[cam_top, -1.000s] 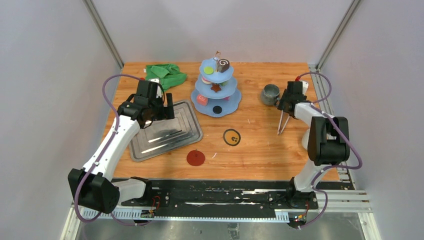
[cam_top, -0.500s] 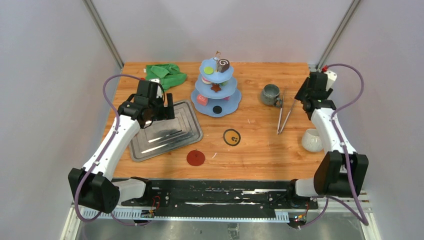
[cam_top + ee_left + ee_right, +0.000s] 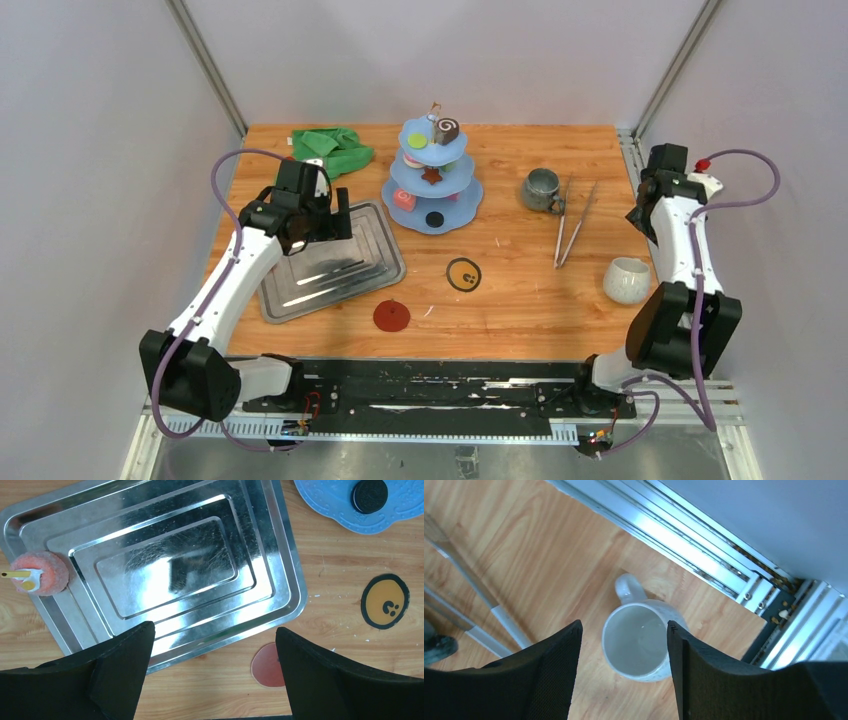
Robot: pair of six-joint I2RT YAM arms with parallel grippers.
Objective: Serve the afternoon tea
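The mug stands below my right gripper, nearer my base, so next I should lower the gripper and draw it back to straddle the empty white mug's near rim point(image 3: 630, 274) point(image 3: 657, 668).
A blue tiered stand point(image 3: 455, 212) holds a brown swirl roll point(image 3: 447, 130), a green disc point(image 3: 415, 141), a brown star point(image 3: 431, 176), a pink roll point(image 3: 403, 200) and a black disc point(image 3: 434, 219). The black disc also shows in the left wrist view point(image 3: 370, 495). A grey-green mug point(image 3: 541, 189) stands to the right of the stand. A white mug point(image 3: 627, 280) stands near the right edge, upright and empty point(image 3: 639, 640). My right gripper point(image 3: 645, 212) is open and empty above it point(image 3: 624, 675). My left gripper point(image 3: 338, 215) is open and empty over the steel tray point(image 3: 212, 680).
The steel tray point(image 3: 330, 262) lies left of centre, with a fuzzy pink-orange piece point(image 3: 42, 572) at its corner. The green cloth point(image 3: 332, 148) lies at the back left. Metal tongs point(image 3: 570, 225) lie beside the grey-green mug. A yellow coaster point(image 3: 463, 274) and a red coaster point(image 3: 391, 316) lie in front.
My right arm has swung from beside the grey-green mug and tongs out to the right edge, uncovering the white mug. The tongs stay on the table. The left arm has barely moved.
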